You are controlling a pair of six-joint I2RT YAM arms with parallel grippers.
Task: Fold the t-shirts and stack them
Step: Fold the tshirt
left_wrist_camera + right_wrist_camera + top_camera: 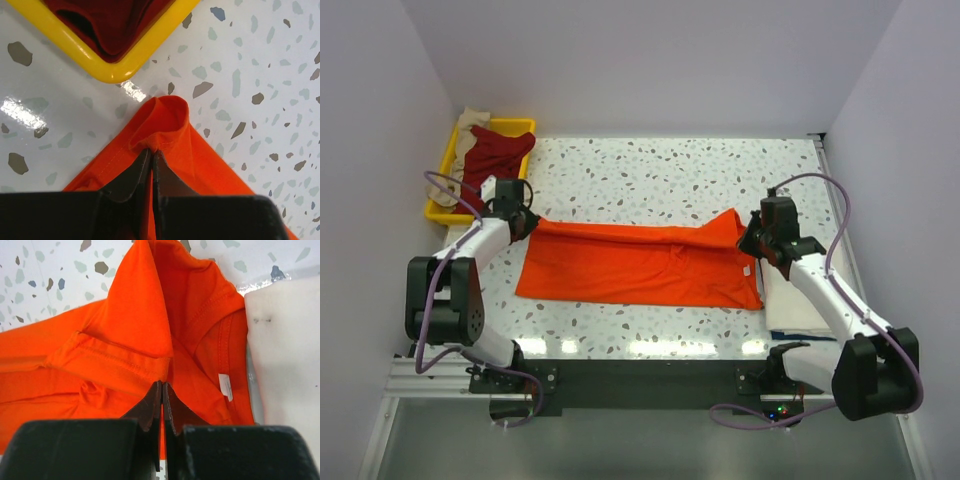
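Observation:
The shirt's pinched corner should go back onto the orange shirt's uncovered lower layer with my left gripper. My left gripper will let go of the corner there, and that will make the shirt's narrow fold wider.
A bright orange t-shirt lies partly folded across the middle of the table, its gripped edge held up off the top. My left gripper is shut on its far left corner; in the left wrist view the cloth bunches up right at the pinched tips. My right gripper is shut on a folded hem at the shirt's right end, tips pressed together. A small white tag shows inside the collar. A dark red t-shirt and a beige one lie in the tray. A cream-white t-shirt lies folded under my right arm.
The yellow plastic tray stands at the back left corner, its rim just beyond the left gripper. The cream-white cloth borders the orange shirt on the right. White walls close in the table on three sides.

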